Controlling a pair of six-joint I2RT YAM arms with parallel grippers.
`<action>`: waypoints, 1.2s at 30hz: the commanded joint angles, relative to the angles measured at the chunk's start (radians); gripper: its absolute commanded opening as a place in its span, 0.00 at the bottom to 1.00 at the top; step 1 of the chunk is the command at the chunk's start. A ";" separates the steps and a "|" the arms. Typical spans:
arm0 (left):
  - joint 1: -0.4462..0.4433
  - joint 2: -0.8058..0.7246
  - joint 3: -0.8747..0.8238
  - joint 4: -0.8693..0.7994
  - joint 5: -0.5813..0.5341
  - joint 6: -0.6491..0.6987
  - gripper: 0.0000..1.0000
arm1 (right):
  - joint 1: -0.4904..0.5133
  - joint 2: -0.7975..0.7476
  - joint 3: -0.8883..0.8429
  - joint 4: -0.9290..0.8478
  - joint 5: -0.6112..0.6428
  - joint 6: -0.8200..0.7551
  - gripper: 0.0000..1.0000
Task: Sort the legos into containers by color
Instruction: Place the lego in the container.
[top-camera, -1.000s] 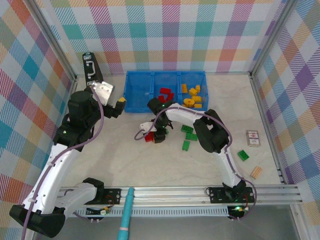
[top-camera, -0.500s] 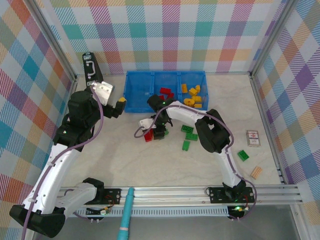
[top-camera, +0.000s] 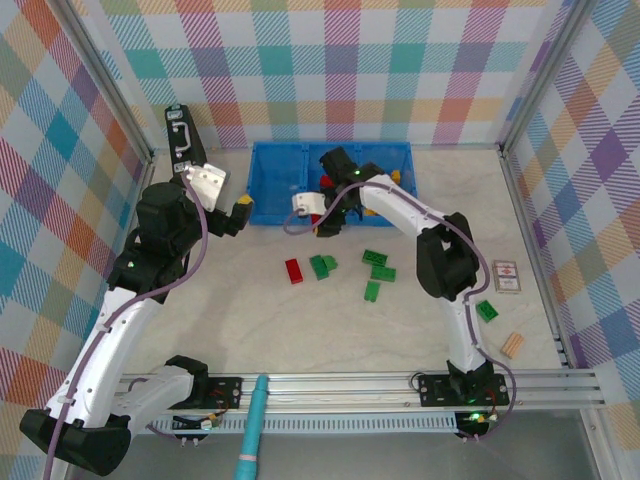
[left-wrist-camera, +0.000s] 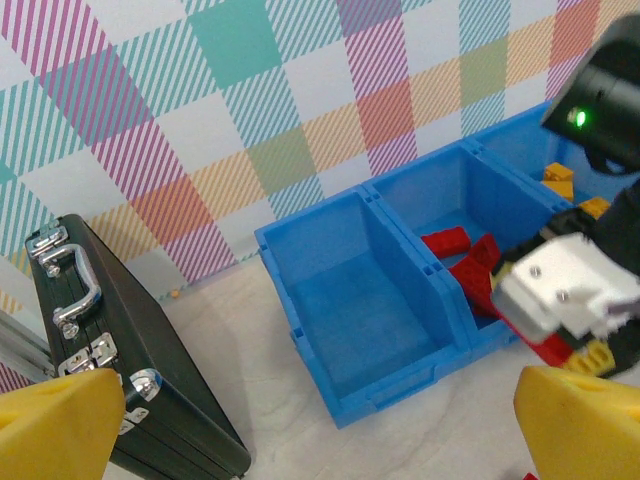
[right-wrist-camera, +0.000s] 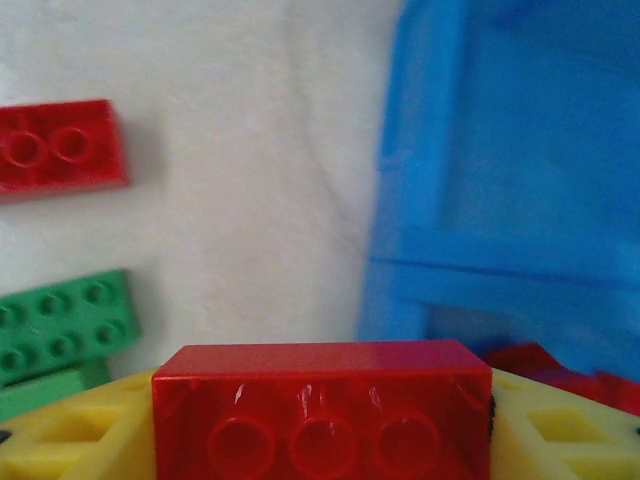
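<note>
Red bricks already lie in the tray's middle section, so my right gripper should move outward past the tray's front edge and down into that section to let go of the red brick.
My right gripper (top-camera: 325, 218) hovers at the front edge of the blue tray (top-camera: 275, 190), by its middle compartment. It is shut on a red brick (right-wrist-camera: 320, 400), which sits between the yellow fingers (right-wrist-camera: 70, 435). Red bricks (top-camera: 333, 186) lie in the middle compartment and yellow-orange pieces (top-camera: 385, 190) in the right one; the left compartment (left-wrist-camera: 345, 305) is bare. On the table lie one red brick (top-camera: 293, 271) and green bricks (top-camera: 322, 266) (top-camera: 378, 265) (top-camera: 372, 291) (top-camera: 486, 310). My left gripper (top-camera: 235, 210) stands open left of the tray, nothing between its fingers (left-wrist-camera: 60, 425).
A black case with a handle (top-camera: 183, 138) lies at the back left, close to my left gripper. A white card (top-camera: 506, 277) and a tan wooden block (top-camera: 512, 345) sit at the right. Checked walls enclose the table.
My right gripper has risen from the table with the red brick and moved back to the tray's front edge. The left arm has not moved.
</note>
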 joint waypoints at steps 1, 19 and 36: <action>0.011 -0.013 0.004 0.021 0.016 -0.010 1.00 | -0.033 0.030 0.082 0.004 0.008 -0.016 0.52; 0.011 0.019 0.035 -0.006 0.016 -0.010 1.00 | -0.088 0.316 0.328 0.192 0.142 -0.064 0.64; 0.011 -0.007 0.034 -0.004 0.025 -0.016 1.00 | -0.084 0.203 0.278 0.190 0.142 -0.063 0.85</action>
